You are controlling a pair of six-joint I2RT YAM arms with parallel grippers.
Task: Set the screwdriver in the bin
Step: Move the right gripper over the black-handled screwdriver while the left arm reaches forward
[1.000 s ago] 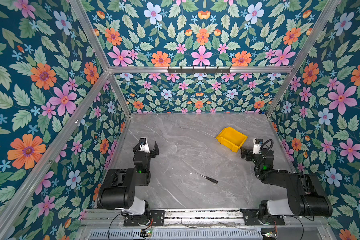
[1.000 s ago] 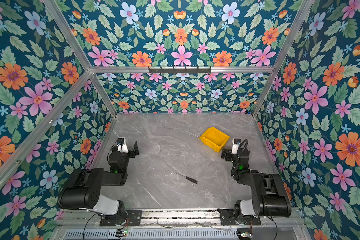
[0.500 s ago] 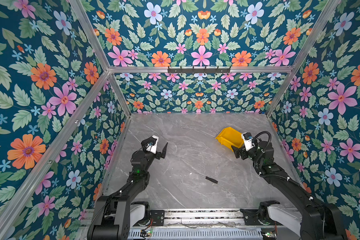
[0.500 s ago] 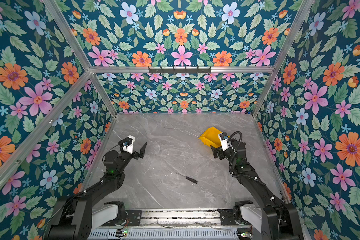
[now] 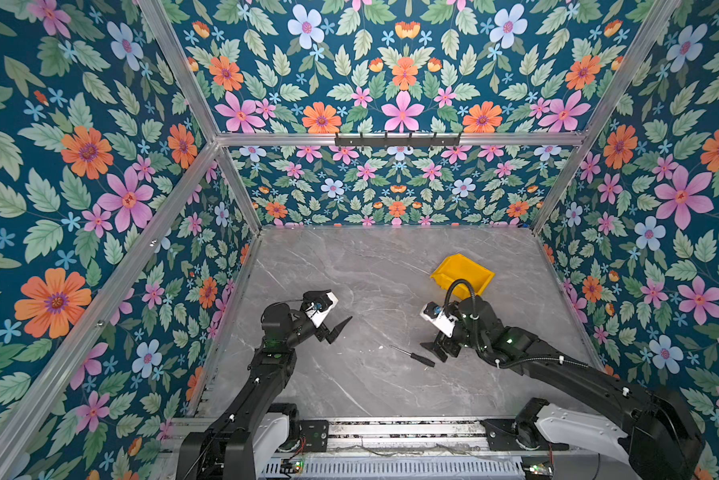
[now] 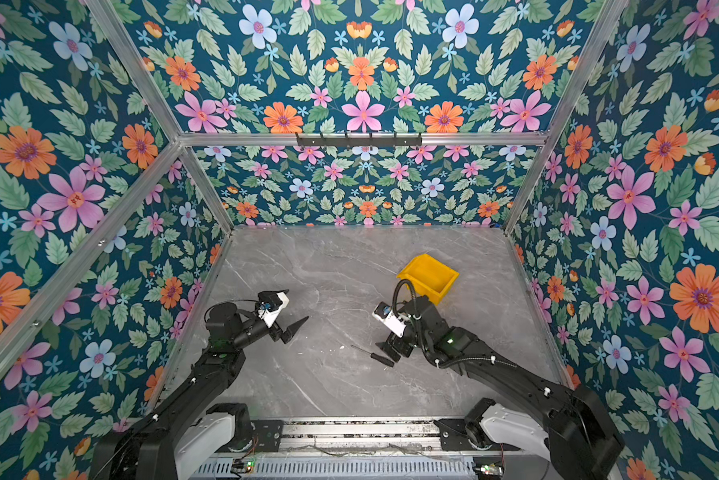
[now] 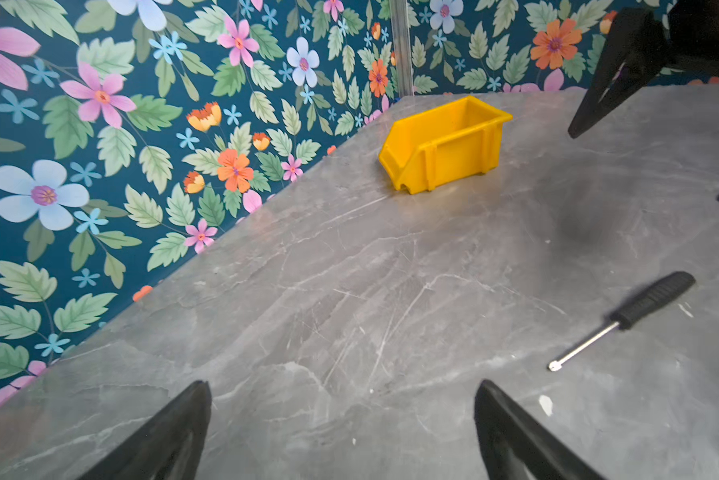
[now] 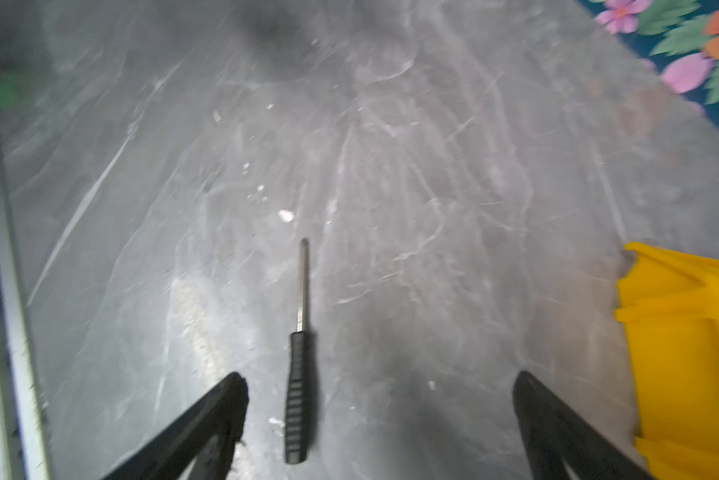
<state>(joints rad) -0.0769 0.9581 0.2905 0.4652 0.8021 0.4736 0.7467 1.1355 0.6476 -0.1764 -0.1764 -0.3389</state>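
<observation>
My right gripper will next go down and back onto the rear of the black handle (image 5: pixel 428 362) (image 8: pixel 296 432), because this is below its spread fingers and off their middle.
The screwdriver (image 5: pixel 412 356) (image 6: pixel 373 355) lies flat on the grey table, black handle toward the right arm, shaft pointing left. My right gripper (image 5: pixel 430 351) (image 6: pixel 386 352) is open at the handle end. In the right wrist view the handle (image 8: pixel 299 395) lies between the spread fingers of that gripper (image 8: pixel 379 376), close to one finger (image 8: pixel 224 399), untouched. The yellow bin (image 5: pixel 463 272) (image 6: pixel 428 274) (image 8: pixel 690 345) stands upright behind the right arm. My left gripper (image 5: pixel 340 330) (image 6: pixel 297 329) (image 7: pixel 343 386) hangs open and empty left of the middle, seeing the bin (image 7: pixel 445 145) and screwdriver (image 7: pixel 628 318).
Floral walls (image 5: pixel 100 208) close in the table on three sides. A metal rail (image 5: pixel 391 428) runs along the front edge by the arm bases. Bare marble surface (image 5: pixel 370 266) lies between the two arms and behind them. A black hook rack (image 5: pixel 397 139) hangs on the back wall.
Both arms have unfolded from their rest pose. The right gripper swung from beside the bin forward and down to the screwdriver's handle. The left gripper moved toward the middle. The screwdriver has not moved.
</observation>
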